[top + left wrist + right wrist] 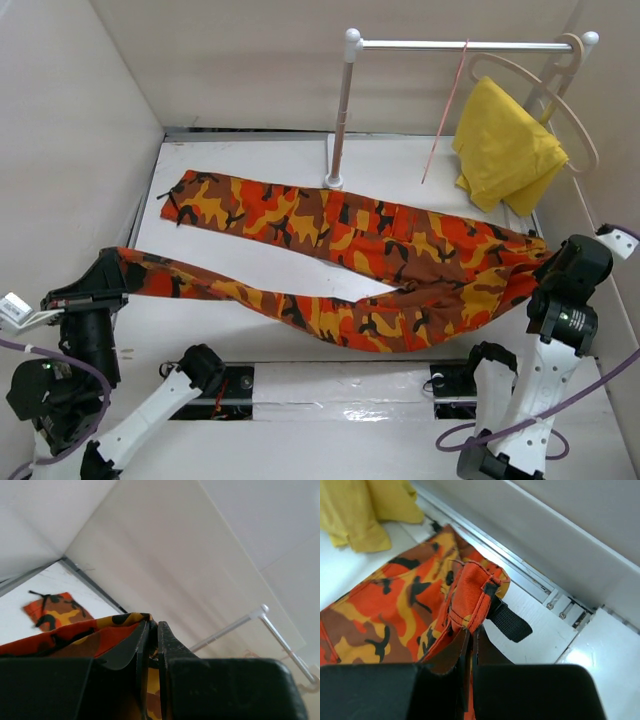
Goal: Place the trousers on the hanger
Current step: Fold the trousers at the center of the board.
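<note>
The far leg's cuff lies lower than my left gripper and farther outward, so my gripper will next move outward and down to let go of the near cuff (120, 625) on the far leg's cuff (57, 611).
The camouflage trousers (350, 250) lie spread across the table, one leg reaching to the far left, the other to the near left. My left gripper (108, 268) is shut on the near leg's cuff (120, 625). My right gripper (545, 268) is shut on the waistband (470, 600) at the right edge, beside a black strap (507, 622). The thin pink wire hanger (445, 115) hangs from the white rail (460, 44) at the back, well beyond both grippers.
A plain yellow cloth (505, 145) hangs on a beige wooden hanger (570, 100) at the rail's right end. The rail's post (340, 115) stands mid-back behind the trousers. White walls close in on the left, the back and the right.
</note>
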Robot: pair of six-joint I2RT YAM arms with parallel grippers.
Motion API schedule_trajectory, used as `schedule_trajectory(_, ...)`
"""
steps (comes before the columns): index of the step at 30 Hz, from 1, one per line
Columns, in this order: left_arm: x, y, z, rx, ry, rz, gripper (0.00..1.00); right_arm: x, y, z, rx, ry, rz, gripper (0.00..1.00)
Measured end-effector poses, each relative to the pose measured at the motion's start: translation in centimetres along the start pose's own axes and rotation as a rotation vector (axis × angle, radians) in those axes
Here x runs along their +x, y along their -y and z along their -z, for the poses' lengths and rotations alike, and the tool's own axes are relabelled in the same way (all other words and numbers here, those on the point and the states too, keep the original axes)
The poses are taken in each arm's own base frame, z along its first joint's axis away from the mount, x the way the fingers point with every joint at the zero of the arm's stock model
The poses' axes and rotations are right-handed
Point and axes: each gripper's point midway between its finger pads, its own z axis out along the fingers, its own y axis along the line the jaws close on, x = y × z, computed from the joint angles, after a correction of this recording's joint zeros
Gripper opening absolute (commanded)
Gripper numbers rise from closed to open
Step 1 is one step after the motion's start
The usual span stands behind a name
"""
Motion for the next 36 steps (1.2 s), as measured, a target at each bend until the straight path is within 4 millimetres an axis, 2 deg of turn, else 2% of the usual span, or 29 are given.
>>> schedule_trajectory(3, 0.9, -0.6, -1.1, -0.087, -0.007, -0.030, 0.00, -0.2, -0.8, 0.1, -0.040, -0.001, 0.040, 0.00)
schedule_trajectory(6, 3.4, -0.3, -2.7, -0.175, -0.034, -0.117, 0.00, 0.4, -1.7, -1.1, -0.067, -0.025, 0.054, 0.00)
schedule_trajectory(9, 7.8, 0.5, -4.9, -0.270, -0.077, -0.265, 0.00, 2.5, -2.9, -2.9, -0.112, -0.084, 0.053, 0.00)
schedule_trajectory(13, 15.8, 1.6, -8.0, -0.356, -0.189, -0.503, 0.00, 4.8, -4.5, -4.3, -0.180, -0.155, 0.035, 0.00)
schedule_trajectory(15, 17.6, 1.0, -10.8, -0.445, -0.215, -0.561, 0.00, 4.7, -5.1, -4.5, -0.206, -0.155, 0.023, 0.00)
schedule_trajectory(16, 18.0, -0.3, -12.6, -0.508, -0.223, -0.568, 0.00, 4.5, -5.4, -4.5, -0.218, -0.148, 0.019, 0.00)
schedule_trajectory(18, 16.2, -5.4, -15.6, -0.663, -0.209, -0.543, 0.00, 4.1, -5.9, -4.7, -0.239, -0.137, 0.009, 0.00)
schedule_trajectory(19, 14.4, -8.6, -16.2, -0.748, -0.194, -0.524, 0.00, 4.0, -6.1, -4.8, -0.247, -0.134, 0.005, 0.00)
schedule_trajectory(21, 10.4, -13.0, -15.7, -0.896, -0.129, -0.494, 0.00, 3.8, -6.6, -5.0, -0.262, -0.129, -0.006, 0.00)
schedule_trajectory(22, 8.9, -13.9, -15.3, -0.943, -0.098, -0.488, 0.00, 3.6, -6.8, -5.2, -0.271, -0.123, -0.011, 0.00)
schedule_trajectory(23, 8.3, -14.1, -15.2, -0.959, -0.087, -0.479, 0.00, 3.6, -7.1, -5.4, -0.282, -0.123, -0.018, 0.00)
schedule_trajectory(25, 8.0, -14.2, -15.8, -0.964, -0.085, -0.460, 0.00, 3.5, -7.8, -5.9, -0.300, -0.132, -0.032, 0.00)
schedule_trajectory(32, 10.5, -18.7, -17.2, -1.093, -0.177, -0.508, 0.00, 4.6, -9.0, -9.3, -0.274, -0.224, -0.074, 0.00)
schedule_trajectory(36, 11.4, -21.0, -18.5, -1.133, -0.210, -0.486, 0.00, 4.3, -9.0, -11.4, -0.225, -0.261, -0.109, 0.00)
